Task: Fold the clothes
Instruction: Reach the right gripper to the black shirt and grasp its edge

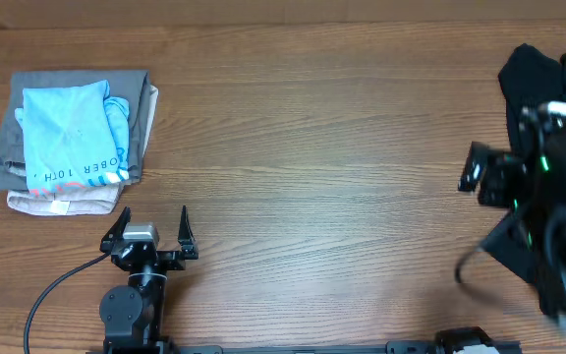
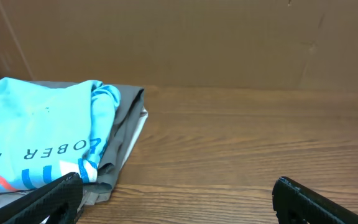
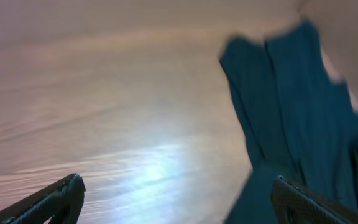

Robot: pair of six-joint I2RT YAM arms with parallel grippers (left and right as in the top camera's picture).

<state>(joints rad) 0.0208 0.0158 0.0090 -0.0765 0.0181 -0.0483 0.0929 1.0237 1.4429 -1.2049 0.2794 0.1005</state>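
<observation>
The near edge of the black clothes sticks out over bare wood, where my open fingers can reach it. My right gripper needs to turn and go down onto that edge next.
The black clothes [image 1: 534,79] lie bunched at the table's far right edge, partly hidden under my right arm [image 1: 543,167], which is blurred. In the right wrist view the same dark clothes [image 3: 297,112] fill the right side. My right gripper [image 3: 176,186] is open above them; its right finger is over the fabric and its left finger over bare wood, with nothing between them. My left gripper [image 1: 152,224] rests open near the front left of the table, far from the clothes. In the left wrist view the left gripper [image 2: 176,186] holds only empty air over the wood.
A folded stack sits at the far left: a light-blue shirt with dark lettering [image 1: 72,133] on grey and beige garments [image 1: 141,108]. In the left wrist view, the light-blue shirt [image 2: 36,137] lies just ahead-left of the left finger. A brown wall [image 2: 229,43] stands behind the table.
</observation>
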